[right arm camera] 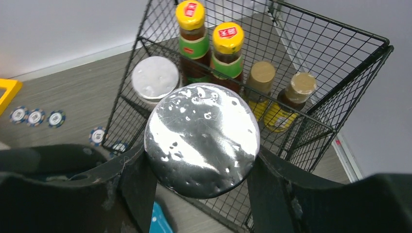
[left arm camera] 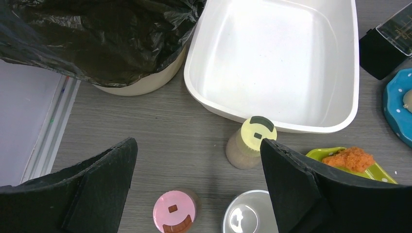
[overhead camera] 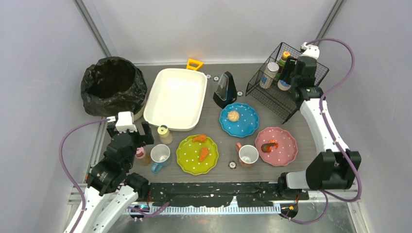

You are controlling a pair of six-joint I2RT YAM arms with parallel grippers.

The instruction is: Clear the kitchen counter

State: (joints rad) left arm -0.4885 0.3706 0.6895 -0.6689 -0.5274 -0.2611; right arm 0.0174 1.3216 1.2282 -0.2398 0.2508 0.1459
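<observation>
My right gripper lowers toward the other silver-lidded jar next and sets its own jar down beside it, since the basket (overhead camera: 272, 99) has free room there.
The kitchen counter (overhead camera: 214, 116) is dark wood-grain. My right gripper (overhead camera: 290, 83) (right arm camera: 199, 162) is shut on a silver-lidded jar (right arm camera: 201, 131), held over the front of a black wire basket (overhead camera: 272, 99) (right arm camera: 340, 53) at the back right. My left gripper (overhead camera: 130, 135) (left arm camera: 197, 145) hangs open and empty above the counter's near left. A pink-lidded shaker (left arm camera: 174, 211) (overhead camera: 141, 154) stands below the gap between its fingers. A yellow-lidded shaker (left arm camera: 252, 138) (overhead camera: 164, 133) stands by the right finger.
The basket holds sauce bottles (right arm camera: 190, 29) and another silver-lidded jar (right arm camera: 155, 77). On the counter are a white tub (overhead camera: 160, 104), a bin with a black bag (overhead camera: 114, 85), two mugs (overhead camera: 160, 155) (overhead camera: 248, 154), green (overhead camera: 184, 165), blue (overhead camera: 248, 128) and pink (overhead camera: 289, 150) plates with food, and a black wedge-shaped object (overhead camera: 225, 90).
</observation>
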